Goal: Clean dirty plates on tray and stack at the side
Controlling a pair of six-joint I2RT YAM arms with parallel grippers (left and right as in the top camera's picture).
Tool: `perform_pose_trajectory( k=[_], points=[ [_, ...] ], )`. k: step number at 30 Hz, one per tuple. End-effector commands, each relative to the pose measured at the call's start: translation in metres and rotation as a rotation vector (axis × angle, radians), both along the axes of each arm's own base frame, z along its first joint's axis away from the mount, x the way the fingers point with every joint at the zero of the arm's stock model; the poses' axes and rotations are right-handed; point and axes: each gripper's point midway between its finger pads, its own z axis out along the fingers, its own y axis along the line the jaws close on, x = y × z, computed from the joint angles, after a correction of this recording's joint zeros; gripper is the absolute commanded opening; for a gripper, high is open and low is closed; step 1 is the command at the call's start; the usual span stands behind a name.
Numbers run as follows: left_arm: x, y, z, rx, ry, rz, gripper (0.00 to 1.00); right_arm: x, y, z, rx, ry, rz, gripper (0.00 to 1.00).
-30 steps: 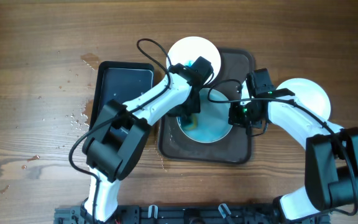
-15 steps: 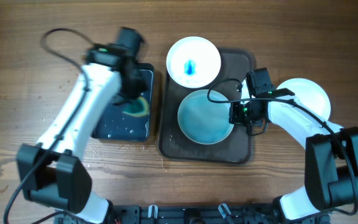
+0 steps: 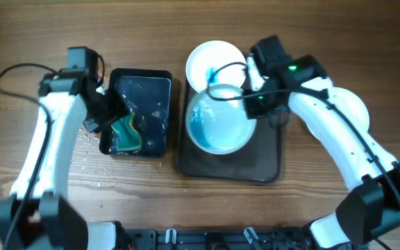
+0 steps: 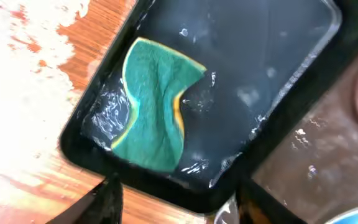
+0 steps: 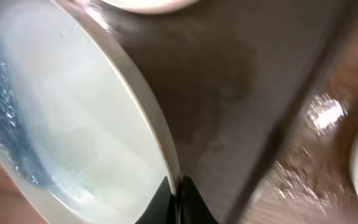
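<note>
I will next swing the plate over the black tray with my right gripper and tip it there, because it is still wet with a bluish film. Then I will carry it onto the third plate (image 3: 350, 113) and let go.
My right gripper (image 3: 251, 104) is shut on the rim of a white plate (image 3: 217, 125) and holds it tilted above the dark brown tray (image 3: 269, 160). In the right wrist view its fingertips (image 5: 169, 198) pinch that rim, and the plate (image 5: 61, 124) carries a wet bluish film. A second plate (image 3: 214, 55) with a blue smear rests at the tray's far left corner, partly covered by the held one. A third plate (image 3: 356, 104) lies on the table to the right, mostly under my right arm. My left gripper (image 3: 105, 117) is open over the left edge of the black tray, holding nothing.
A green sponge (image 3: 127, 132) lies crumpled in the wet black tray (image 3: 151, 87), seen close in the left wrist view as the sponge (image 4: 154, 112). Water drops (image 3: 85, 132) spot the wood left of it. The brown tray's edge (image 4: 316, 162) borders the black tray.
My left gripper let go of the sponge in the black tray, opened and moved left. My right gripper raised and tilted the wiped plate off the brown tray.
</note>
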Motion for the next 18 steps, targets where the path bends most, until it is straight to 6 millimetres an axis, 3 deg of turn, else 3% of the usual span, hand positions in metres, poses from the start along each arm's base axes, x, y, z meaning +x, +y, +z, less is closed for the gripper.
perform_pose_trajectory(
  k=[1,3,4,5,8,11,14,18],
  points=[
    [-0.007,0.013,0.072,0.002,-0.19,0.018,0.64,0.024,0.059,0.027,0.045,-0.089,0.067,0.04],
    [-0.02,0.027,0.105,0.016,-0.268,0.069,0.67,0.037,0.087,0.03,0.035,-0.116,0.083,0.04],
    [-0.028,0.035,0.12,0.027,-0.315,0.1,0.87,0.046,0.101,0.031,0.015,-0.149,0.094,0.04],
    [-0.036,0.044,0.135,0.04,-0.368,0.14,1.0,0.055,0.106,0.031,-0.016,-0.189,0.077,0.04],
    [-0.058,0.064,0.162,0.07,-0.474,0.253,1.0,0.079,0.131,0.046,-0.065,-0.386,0.071,0.04],
    [-0.073,0.073,0.176,0.098,-0.534,0.299,1.0,0.086,0.148,0.073,-0.117,-0.573,0.03,0.04],
    [-0.079,0.074,0.183,0.119,-0.561,0.307,1.0,0.076,0.157,0.109,-0.277,-0.804,-0.015,0.05],
    [-0.079,0.074,0.183,0.119,-0.561,0.307,1.0,0.053,0.165,0.136,-0.406,-0.966,-0.043,0.04]
  ],
)
